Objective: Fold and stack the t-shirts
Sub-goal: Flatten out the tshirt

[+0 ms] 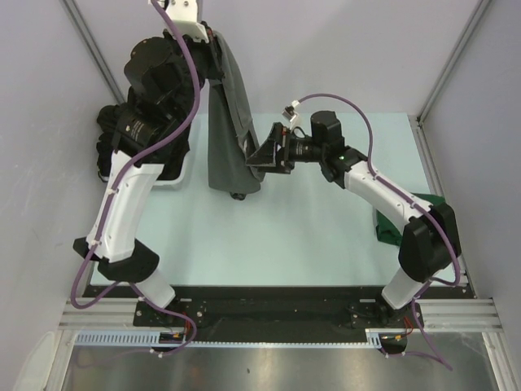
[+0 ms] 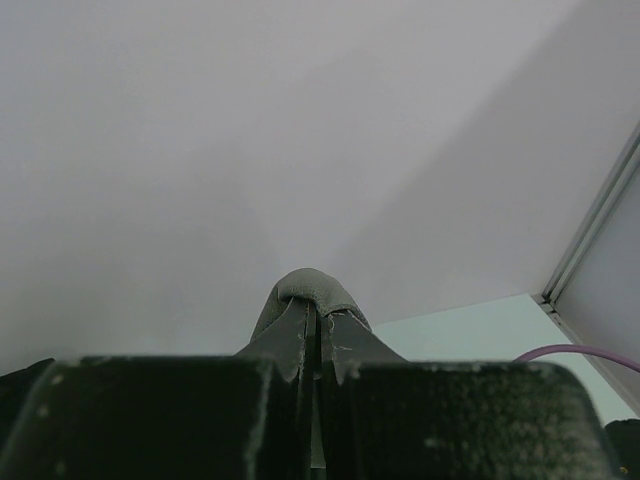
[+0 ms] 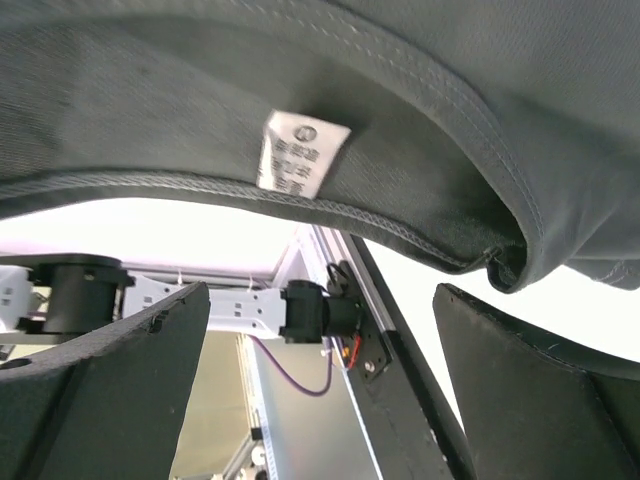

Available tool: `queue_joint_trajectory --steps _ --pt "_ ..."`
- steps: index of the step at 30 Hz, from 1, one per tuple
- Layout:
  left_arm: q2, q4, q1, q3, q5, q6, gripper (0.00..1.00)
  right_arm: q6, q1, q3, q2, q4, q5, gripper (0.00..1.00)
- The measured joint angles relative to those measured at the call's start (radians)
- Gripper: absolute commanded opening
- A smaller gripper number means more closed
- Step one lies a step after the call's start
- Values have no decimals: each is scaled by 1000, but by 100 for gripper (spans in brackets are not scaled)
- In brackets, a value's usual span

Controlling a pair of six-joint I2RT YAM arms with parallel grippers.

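Note:
The stitched hem's folded corner [image 3: 514, 266] is outside my open fingers. The right gripper turns and moves toward the right in its wrist view onto that corner next.
A charcoal grey t-shirt [image 1: 228, 122] hangs from my raised left gripper [image 1: 215, 39], its lower end free above the table. In the left wrist view the left gripper [image 2: 318, 315] is shut on a fold of the grey t-shirt [image 2: 310, 290]. My right gripper [image 1: 260, 155] is open at the shirt's lower right edge. In the right wrist view the grey t-shirt [image 3: 400, 110], with its stitched hem and white label [image 3: 300, 155], drapes just above the open right gripper [image 3: 322, 295], with nothing between the fingers. A dark green t-shirt [image 1: 411, 220] lies at the table's right edge, partly hidden by the right arm.
A white basket [image 1: 177, 173] sits at the back left, mostly hidden behind the left arm, with dark cloth [image 1: 107, 122] in it. The pale table [image 1: 285, 236] is bounded by grey walls and metal frame posts [image 1: 448, 61].

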Motion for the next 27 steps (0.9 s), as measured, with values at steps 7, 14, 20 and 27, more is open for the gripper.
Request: queue_joint_trajectory --steps 7,14,20,27 --pt "3 0 0 13 14 -18 0 -63 6 -1 6 -71 3 100" --pt "3 0 0 14 14 -19 0 -108 3 22 6 -133 3 100" --pt "2 0 0 14 17 -37 0 -139 0 31 16 -159 23 100" --pt "-11 -6 0 14 35 -66 0 -226 8 85 94 -229 118 100"
